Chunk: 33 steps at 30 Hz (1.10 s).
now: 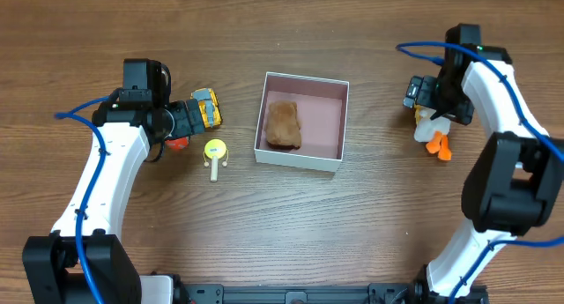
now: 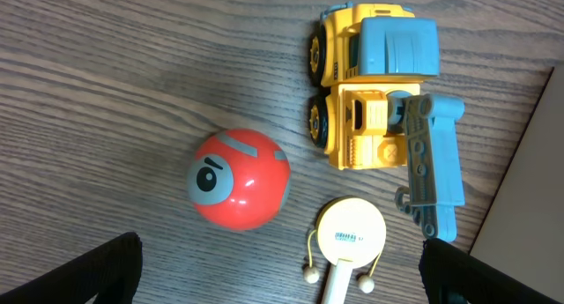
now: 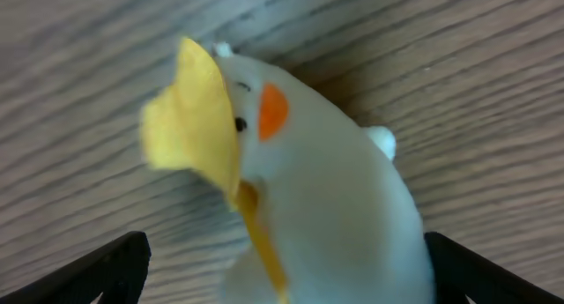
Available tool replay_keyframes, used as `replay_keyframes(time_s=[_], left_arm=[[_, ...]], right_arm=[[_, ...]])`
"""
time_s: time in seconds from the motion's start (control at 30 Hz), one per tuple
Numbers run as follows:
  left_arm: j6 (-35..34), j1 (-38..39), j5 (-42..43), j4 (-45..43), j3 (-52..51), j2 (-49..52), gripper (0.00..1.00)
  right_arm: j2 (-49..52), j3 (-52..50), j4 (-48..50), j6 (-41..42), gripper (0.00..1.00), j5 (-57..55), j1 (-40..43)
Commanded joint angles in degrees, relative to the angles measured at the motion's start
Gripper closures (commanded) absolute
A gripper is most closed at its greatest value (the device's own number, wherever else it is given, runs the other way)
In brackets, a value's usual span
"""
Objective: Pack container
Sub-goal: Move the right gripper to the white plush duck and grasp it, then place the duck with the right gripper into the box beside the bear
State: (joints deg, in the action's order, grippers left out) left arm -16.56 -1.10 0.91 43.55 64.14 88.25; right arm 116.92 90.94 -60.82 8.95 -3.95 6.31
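The white duck toy (image 3: 308, 181) is below, with its body already between the open fingers. I need to lower my right gripper further next and close the fingers around that body (image 3: 331, 221).
The container (image 1: 322, 119), white outside and pink inside, stands at the table's middle with a brown plush toy (image 1: 284, 125) in it. Its wall shows at the right edge of the left wrist view (image 2: 533, 194). My left gripper (image 1: 181, 126) is open and empty (image 2: 282, 278) above a red ball (image 2: 238, 178), a yellow and blue toy truck (image 2: 379, 101) and a yellow rattle drum (image 2: 351, 236). My right gripper (image 1: 430, 106) is open, its fingers on either side (image 3: 286, 273) of a white duck toy (image 3: 308, 181) with orange feet (image 1: 437, 145).
The truck (image 1: 207, 108) and rattle drum (image 1: 215, 152) lie left of the container on the wooden table. The duck lies to the container's right. Blue cables run along both arms.
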Motion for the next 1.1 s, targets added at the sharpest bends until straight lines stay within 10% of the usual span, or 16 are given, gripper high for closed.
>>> replay_keyframes(time_s=[0.0,0.2,0.47,0.73,1.07], left_arm=[[0.2,0.4,0.6,-0.1,1.3,0.2,0.00],[0.2,0.4,0.6,-0.1,1.2,0.2,0.00],[0.2,0.4,0.6,-0.1,1.3,0.2,0.00],[0.2,0.4,0.6,-0.1,1.3,0.2,0.00],[0.2,0.4,0.6,-0.1,1.3,0.2,0.00]], right_arm=[[2.9,-0.2,-0.4,-0.7,0.19,-0.3,0.3],[2.6,0.2,-3.1,0.9,0.69,1.0,0.3],[-7.5,6.8,-11.7,2.0,0.92,3.7,-2.1],[-24.1,9.3,-14.1,10.8,0.93,11.8,-15.1],[-19.6,4.8,-1.1,16.8,0.92,2.6,-33.5]])
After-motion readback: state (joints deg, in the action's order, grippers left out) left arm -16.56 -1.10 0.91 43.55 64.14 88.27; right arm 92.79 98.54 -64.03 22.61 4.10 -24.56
